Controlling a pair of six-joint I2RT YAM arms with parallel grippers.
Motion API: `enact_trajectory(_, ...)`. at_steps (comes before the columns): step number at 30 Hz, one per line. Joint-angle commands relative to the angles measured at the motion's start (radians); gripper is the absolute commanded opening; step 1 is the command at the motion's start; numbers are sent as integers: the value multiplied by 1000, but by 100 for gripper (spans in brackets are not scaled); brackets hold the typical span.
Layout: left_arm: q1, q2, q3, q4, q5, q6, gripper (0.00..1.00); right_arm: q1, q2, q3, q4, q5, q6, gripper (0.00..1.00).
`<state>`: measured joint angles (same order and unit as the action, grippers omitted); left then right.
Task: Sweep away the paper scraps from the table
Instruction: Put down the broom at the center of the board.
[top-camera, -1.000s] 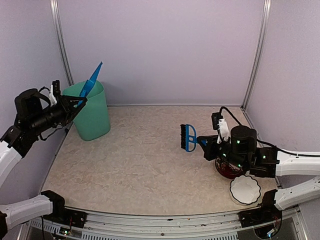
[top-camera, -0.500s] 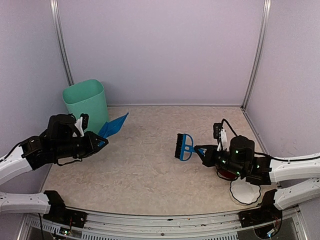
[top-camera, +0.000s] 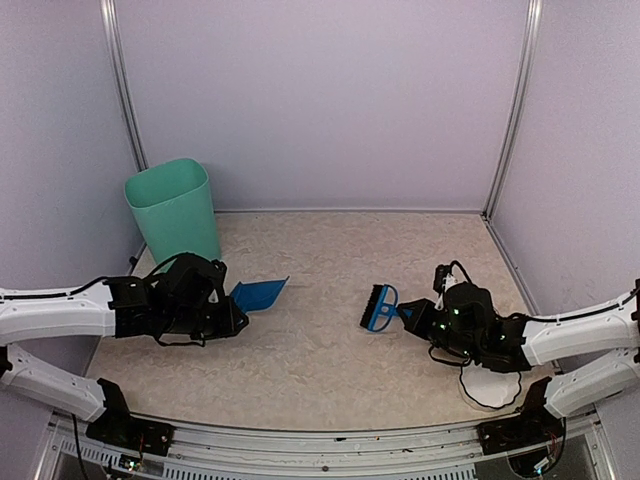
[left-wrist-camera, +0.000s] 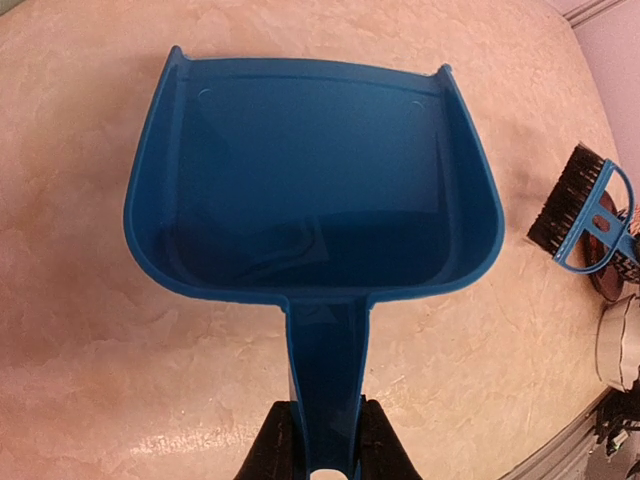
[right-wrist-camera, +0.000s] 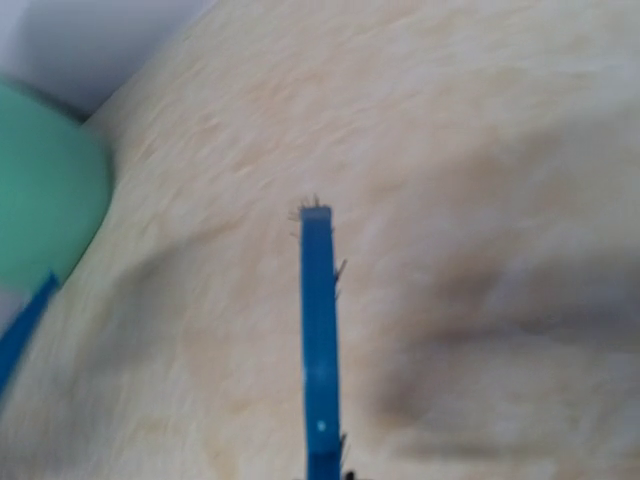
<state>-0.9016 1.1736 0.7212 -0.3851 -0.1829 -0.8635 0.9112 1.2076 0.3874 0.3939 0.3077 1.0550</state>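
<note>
My right gripper should lower slightly outward to lay down the blue brush (top-camera: 378, 307) and release its handle, since bare tabletop lies below and outward of it.
No paper scraps show on the beige table (top-camera: 310, 340) or in any view. My left gripper (top-camera: 228, 307) is shut on the handle of the blue dustpan (top-camera: 259, 293), held low over the table's left side. In the left wrist view the dustpan (left-wrist-camera: 315, 190) is empty and its handle sits between my fingers (left-wrist-camera: 275, 445). My right gripper (top-camera: 418, 315) is shut on the handle of the blue brush (top-camera: 378, 307), bristles toward the left, low over the table right of centre. In the blurred right wrist view the brush (right-wrist-camera: 320, 330) shows edge-on; my fingers are out of view.
A green bin (top-camera: 175, 210) stands at the back left corner; it also shows in the right wrist view (right-wrist-camera: 45, 185). A white scalloped bowl (top-camera: 490, 385) lies at the front right under my right arm. Pale walls close in the table.
My left arm brought the dustpan from the bin's mouth down and right to just above the table. My right arm lowered the brush and moved it slightly toward the front.
</note>
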Motion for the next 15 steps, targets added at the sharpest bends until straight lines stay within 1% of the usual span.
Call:
enact_trajectory(1,-27,65,16,53,-23,25,0,-29,34,-23,13,64,118,0)
enact_trajectory(4,-45,102,19,77,-14,27,0,-50,63,-32,60,70,150,0)
enact_trajectory(9,-70,160,38,110,0,32,0,-120,128,-8,120,64,169,0)
enact_trajectory(15,-94,218,59,137,4,37,0,-195,206,33,195,17,191,0)
